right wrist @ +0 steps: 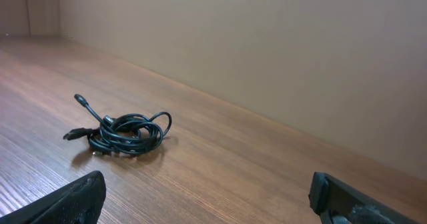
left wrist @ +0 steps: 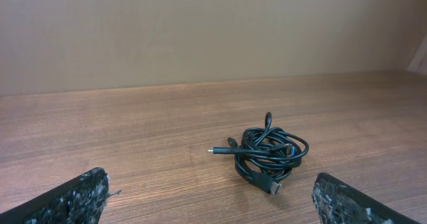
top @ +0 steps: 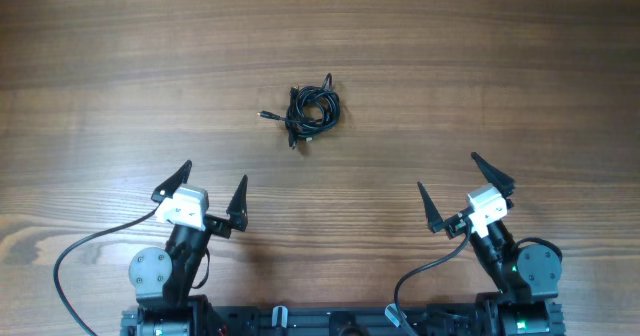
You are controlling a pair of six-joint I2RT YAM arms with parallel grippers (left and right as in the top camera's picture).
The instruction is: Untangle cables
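The robot's left gripper will next move outward, tip downward and lower onto the bundle's side by the jutting plug (top: 295, 104) (left wrist: 247, 148), because the knot lies beyond its fingers.
The cables (top: 311, 112) are thin black cords coiled in one small knotted bundle on the wooden table, with a plug end sticking out to the left and another toward the front. The bundle also shows in the left wrist view (left wrist: 270, 156) and in the right wrist view (right wrist: 125, 132). My left gripper (top: 212, 184) is open and empty, well in front of the bundle and to its left. My right gripper (top: 462, 190) is open and empty, in front of the bundle and to its right. Neither gripper touches the cables.
The wooden table (top: 480, 66) stretches around the bundle. A plain beige wall (left wrist: 213, 31) stands behind the table's far edge. Thick black arm cables (top: 75, 256) loop near the two arm bases at the front edge.
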